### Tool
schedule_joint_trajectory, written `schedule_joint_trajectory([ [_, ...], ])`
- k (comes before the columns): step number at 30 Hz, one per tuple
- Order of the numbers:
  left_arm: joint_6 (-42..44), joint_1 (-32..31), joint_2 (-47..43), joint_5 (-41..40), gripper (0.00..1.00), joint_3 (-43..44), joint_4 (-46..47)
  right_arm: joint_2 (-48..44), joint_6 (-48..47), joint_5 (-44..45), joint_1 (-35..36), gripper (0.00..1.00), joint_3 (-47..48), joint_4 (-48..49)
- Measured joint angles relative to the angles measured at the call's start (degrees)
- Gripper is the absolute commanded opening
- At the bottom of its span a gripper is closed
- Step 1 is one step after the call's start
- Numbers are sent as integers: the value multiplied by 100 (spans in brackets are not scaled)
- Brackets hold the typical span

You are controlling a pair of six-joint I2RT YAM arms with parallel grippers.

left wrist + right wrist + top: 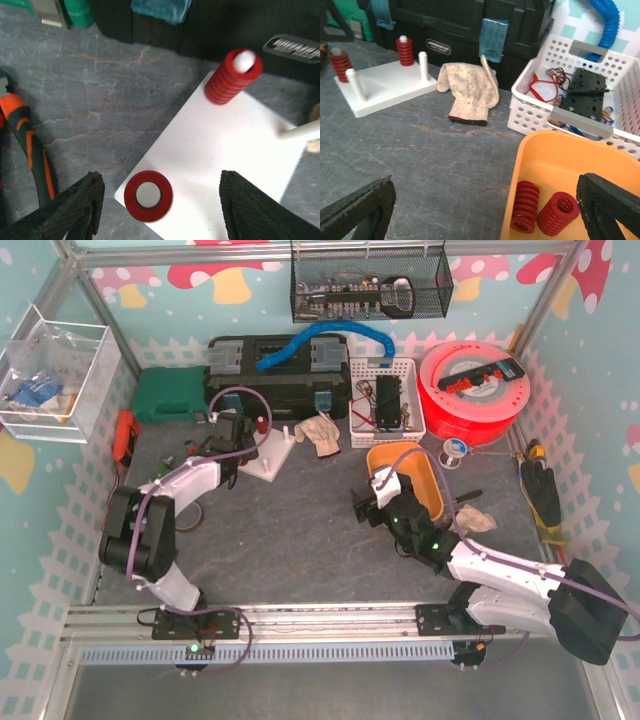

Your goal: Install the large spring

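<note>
The upright red spring's open end faces up, so my right gripper goes to the right in the top view and down into the bin (570, 155) around the spring next.
A white peg board (220, 150) lies on the table. One red spring (148, 196) sits on its corner peg, seen end-on. A second red spring (232, 76) sits on the far peg. My left gripper (162, 212) is open above the board, with the corner spring between its fingers (75, 207) and clear of both. My right gripper (485, 220) is open and empty at the orange bin's (570, 155) left rim. Two loose red springs (524, 206) (558, 212) lie in the bin. The right wrist view shows two bare pegs (354, 82) (423, 65) on the board.
Orange-handled pliers (30, 145) lie left of the board. A cloth glove (470, 90) lies between board and white basket (535, 110). A black toolbox (280, 365), green case (165, 395) and red spool (470, 390) line the back.
</note>
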Motion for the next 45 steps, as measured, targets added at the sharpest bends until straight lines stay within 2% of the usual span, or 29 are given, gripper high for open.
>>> schedule_joint_trajectory([
  [6, -17, -227, -907, 81, 75, -264, 197, 107, 494, -129, -544, 96, 254, -422],
  [10, -4, -601, -1550, 76, 86, -702, 470, 129, 861, -203, -1099, 96, 337, -824],
  [14, 2, -907, -2164, 181, 92, -1292, 872, 63, 994, -210, -1644, 92, 337, -1137],
  [16, -22, -999, -2457, 214, 95, -1655, 1147, 2, 994, -345, -1897, 86, 337, -1202],
  [21, -39, -1294, -2990, 234, 99, -2420, 1648, 9, 927, -979, -2457, 60, 321, -1215],
  [23, -17, -1447, -3180, 203, 99, -2684, 1827, 144, 914, -1292, -2717, 56, 293, -1169],
  [30, 173, -1729, -3622, -101, 99, -3274, 2323, 745, 887, -2061, -2983, 55, 225, -966],
  [39, 284, -1805, -3801, -107, 99, -3289, 2568, 2059, 892, -2400, -3029, 55, 293, -343],
  [45, 286, -1847, -3893, -98, 99, -3289, 2579, 2406, 1023, -2387, -3029, 57, 367, 2],
])
